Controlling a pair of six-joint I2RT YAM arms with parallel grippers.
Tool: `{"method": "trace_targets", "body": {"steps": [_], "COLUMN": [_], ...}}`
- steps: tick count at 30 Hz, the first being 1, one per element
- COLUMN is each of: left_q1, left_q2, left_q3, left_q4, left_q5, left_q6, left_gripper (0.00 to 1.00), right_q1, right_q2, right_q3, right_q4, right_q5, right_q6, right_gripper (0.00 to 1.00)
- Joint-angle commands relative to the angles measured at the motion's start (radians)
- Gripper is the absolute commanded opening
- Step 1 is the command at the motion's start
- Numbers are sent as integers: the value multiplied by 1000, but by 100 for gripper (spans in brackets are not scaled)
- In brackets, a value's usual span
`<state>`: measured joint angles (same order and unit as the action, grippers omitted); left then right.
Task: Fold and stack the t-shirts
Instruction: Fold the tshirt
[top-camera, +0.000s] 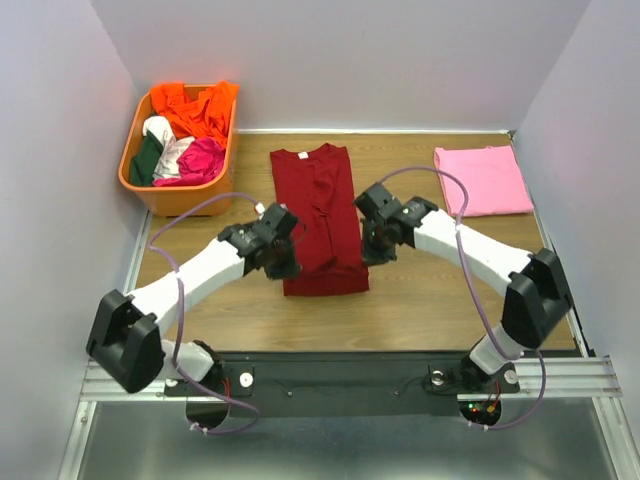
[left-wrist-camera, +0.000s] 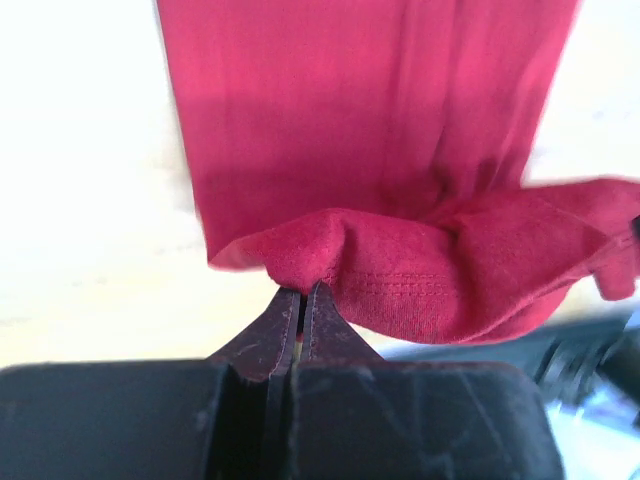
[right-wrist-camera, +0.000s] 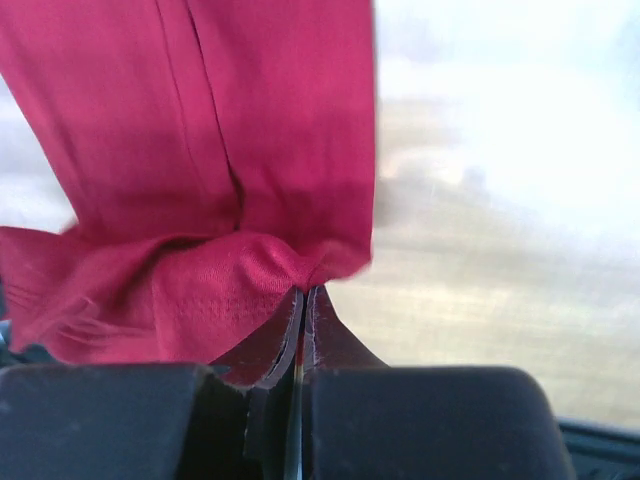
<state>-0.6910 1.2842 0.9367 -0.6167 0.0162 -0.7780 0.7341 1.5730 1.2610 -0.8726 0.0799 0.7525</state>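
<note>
The t-shirt still lies long, so my left gripper next needs to carry its hem corner of the t-shirt outward and down onto the t-shirt's long edge by the basket (left-wrist-camera: 187, 35) and release it there.
The maroon t-shirt (top-camera: 318, 215) lies as a long narrow strip in the middle of the table, white neck label at the far end. My left gripper (top-camera: 283, 262) is shut on the shirt's near left hem corner (left-wrist-camera: 300, 262). My right gripper (top-camera: 372, 248) is shut on the near right hem corner (right-wrist-camera: 300, 268). Both corners are lifted and bunched, so the hem (left-wrist-camera: 450, 280) hangs slack between the grippers. The pink t-shirt (top-camera: 483, 179) lies folded flat at the far right of the table, away from both grippers.
An orange plastic basket (top-camera: 140, 190) with several crumpled clothes stands at the far left corner. White walls close in the table on the left, back and right. The arm bases sit on the black rail (top-camera: 340, 380) at the near edge.
</note>
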Motion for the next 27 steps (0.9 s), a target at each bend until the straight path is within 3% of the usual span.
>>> {"method": "trace_targets", "body": {"steps": [1, 12, 27], "left_q1": [103, 249, 329], "left_q2": [88, 323, 428], "left_q3": [122, 306, 361], "left_q4": [11, 90, 176], "left_q5": [-79, -68, -51], "left_q6": [138, 259, 319], "left_gripper": [0, 0, 0], "right_q1": [-83, -219, -245], "right_q2": [85, 382, 555], "right_q3": [136, 497, 666], "right_q4": [-9, -9, 0], "right_q5": [29, 9, 4], "right_q6": [-145, -298, -338], "right_gripper": [1, 1, 1]}}
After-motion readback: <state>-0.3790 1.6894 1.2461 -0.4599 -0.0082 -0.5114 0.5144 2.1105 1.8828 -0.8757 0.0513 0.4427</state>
